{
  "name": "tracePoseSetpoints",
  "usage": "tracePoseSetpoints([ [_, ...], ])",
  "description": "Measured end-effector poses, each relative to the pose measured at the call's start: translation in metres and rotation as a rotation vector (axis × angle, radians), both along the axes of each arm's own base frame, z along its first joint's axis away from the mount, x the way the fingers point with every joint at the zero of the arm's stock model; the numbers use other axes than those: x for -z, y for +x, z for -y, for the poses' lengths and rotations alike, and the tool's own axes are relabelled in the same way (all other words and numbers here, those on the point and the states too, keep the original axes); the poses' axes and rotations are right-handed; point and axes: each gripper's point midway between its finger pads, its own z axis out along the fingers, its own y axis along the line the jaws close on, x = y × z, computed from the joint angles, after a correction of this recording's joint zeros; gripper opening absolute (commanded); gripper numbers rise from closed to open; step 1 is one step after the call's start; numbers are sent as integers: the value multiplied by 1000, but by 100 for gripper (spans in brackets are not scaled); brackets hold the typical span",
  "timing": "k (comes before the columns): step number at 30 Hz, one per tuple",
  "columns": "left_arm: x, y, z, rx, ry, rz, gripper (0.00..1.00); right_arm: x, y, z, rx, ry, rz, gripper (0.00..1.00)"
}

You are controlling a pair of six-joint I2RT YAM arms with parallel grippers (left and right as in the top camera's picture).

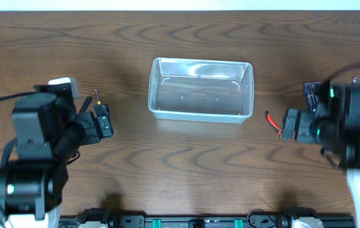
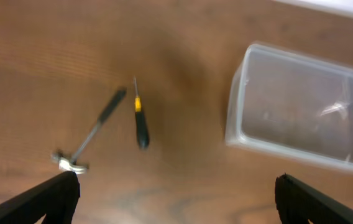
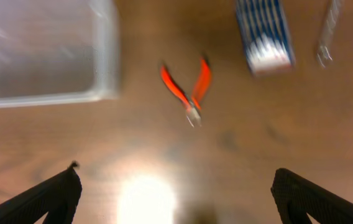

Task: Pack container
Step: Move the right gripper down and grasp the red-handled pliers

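My right gripper will next go down and outward to straddle the handle nearer the striped pack and close, as the pliers' red handles are spread with a gap between them.
The clear plastic container [image 1: 199,116] stands empty at the table's middle. It also shows in the left wrist view [image 2: 233,112] and the right wrist view [image 3: 105,56]. My left gripper [image 1: 104,120] is open and empty above the table left of the container. In the left wrist view my left gripper [image 2: 176,199] hangs short of a black-and-yellow screwdriver [image 2: 140,121] and a small hammer [image 2: 92,134]. My right gripper [image 1: 288,125] is open and empty right of the container. In the right wrist view my right gripper [image 3: 176,196] hangs short of red-handled pliers [image 3: 189,87].
A blue-and-white striped pack [image 3: 263,31] and a metal tool [image 3: 329,31] lie beyond the pliers. In the overhead view the pack [image 1: 311,95] is partly hidden by my right arm. The screwdriver [image 1: 97,97] lies by my left wrist.
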Motion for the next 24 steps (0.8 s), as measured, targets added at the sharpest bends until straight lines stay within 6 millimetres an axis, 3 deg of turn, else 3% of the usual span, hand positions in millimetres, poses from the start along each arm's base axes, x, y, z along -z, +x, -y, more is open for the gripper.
tracePoseSetpoints([
  [3, 14, -1, 0, 0, 0, -71, 98, 3, 22, 5, 15, -17, -62, 99],
  [8, 21, 2, 1, 4, -5, -106, 98, 25, 60, 10, 37, -23, -85, 99],
  [13, 30, 7, 1, 5, -5, -146, 98, 69, 88, 38, 154, -5, -150, 99],
  [17, 37, 11, 1, 5, -5, -174, 98, 125, 87, 53, 218, 31, -261, 99],
  [20, 39, 12, 1, 4, -5, -183, 98, 165, 80, 51, 235, 49, -317, 99],
  [24, 40, 13, 1, 4, -5, -189, 98, 198, 72, 48, 265, 68, -312, 99],
])
